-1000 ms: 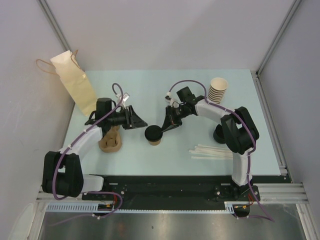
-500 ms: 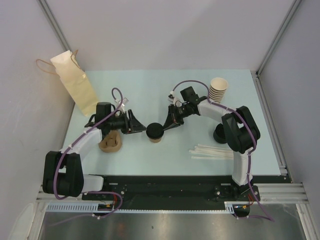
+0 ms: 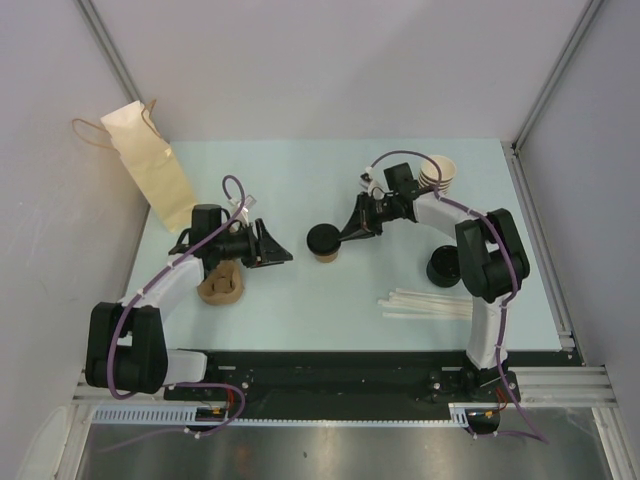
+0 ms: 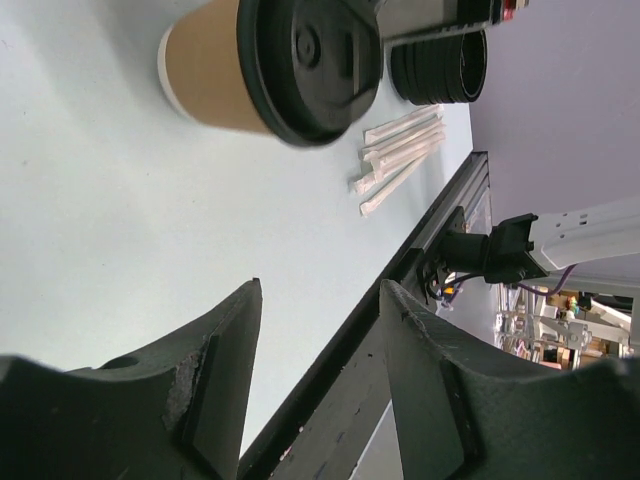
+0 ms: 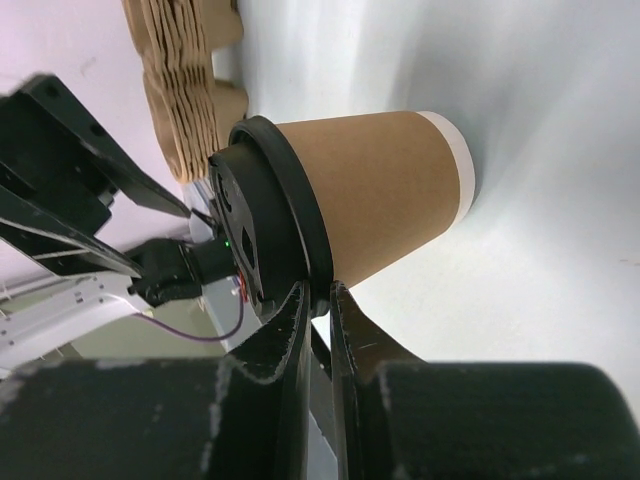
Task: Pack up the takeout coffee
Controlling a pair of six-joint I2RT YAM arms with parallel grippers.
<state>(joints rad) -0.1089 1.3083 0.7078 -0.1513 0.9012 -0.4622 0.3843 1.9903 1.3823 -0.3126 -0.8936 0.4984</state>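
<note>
My right gripper will next carry the cup outward and left in the top view, then release it on the tabletop near the bag.
The takeout coffee [image 3: 323, 243] is a tan paper cup [image 5: 380, 200] with a black lid [image 4: 310, 60], near the middle of the table. My right gripper [image 3: 341, 237] is shut on the lid's rim, its fingertips [image 5: 320, 295] pinching the edge from the right, and the cup hangs tilted. My left gripper [image 3: 280, 253] is to the left of the cup, apart from it, pointing at it. It is open [image 4: 320, 290] with nothing between its fingers.
A tan paper bag [image 3: 150, 165] leans at the back left corner. Brown cup carriers [image 3: 220, 283] lie under the left arm. A stack of lidless cups [image 3: 437, 175] stands at the back right, with black lids [image 3: 442, 267] and wrapped straws [image 3: 425, 303] near the right arm.
The right gripper has carried the coffee to the right and toward the back, away from the left gripper. The left jaws have opened a little wider and shifted only slightly.
</note>
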